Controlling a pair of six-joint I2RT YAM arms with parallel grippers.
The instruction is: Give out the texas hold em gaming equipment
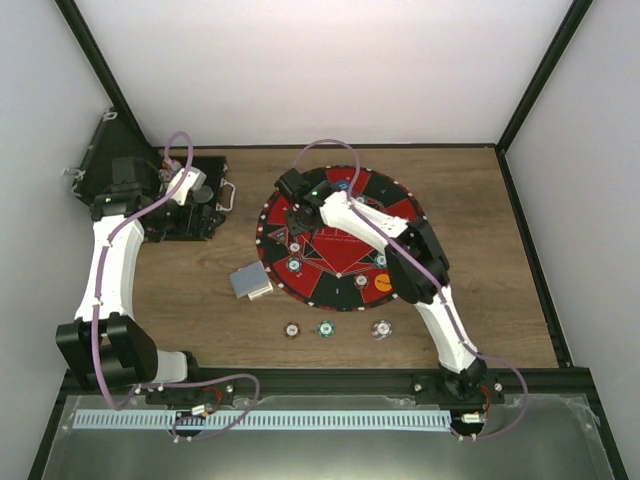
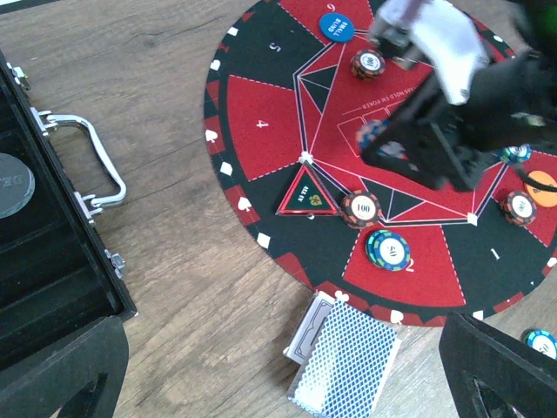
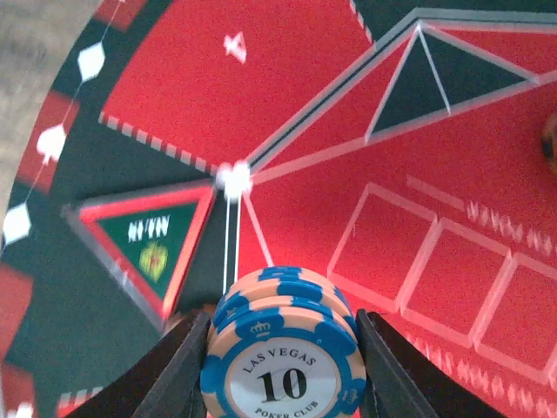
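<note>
My right gripper moves down and outward onto the red field beside the white club mark next to release the chips, since that spot lies below and outward of it.
My right gripper is shut on a small stack of blue-and-peach poker chips marked 10. It holds them just over the red inner field of the round poker mat; in the top view it is over the mat's upper left. My left gripper is open and empty beside the black case. A grey-blue-backed card deck lies just off the mat's edge. On the mat are a brown 100 chip, a teal chip, a blue button and an orange button.
Three loose chips lie in a row on the wood in front of the mat. The open case with its metal handle sits at the far left. Black frame posts and white walls bound the table.
</note>
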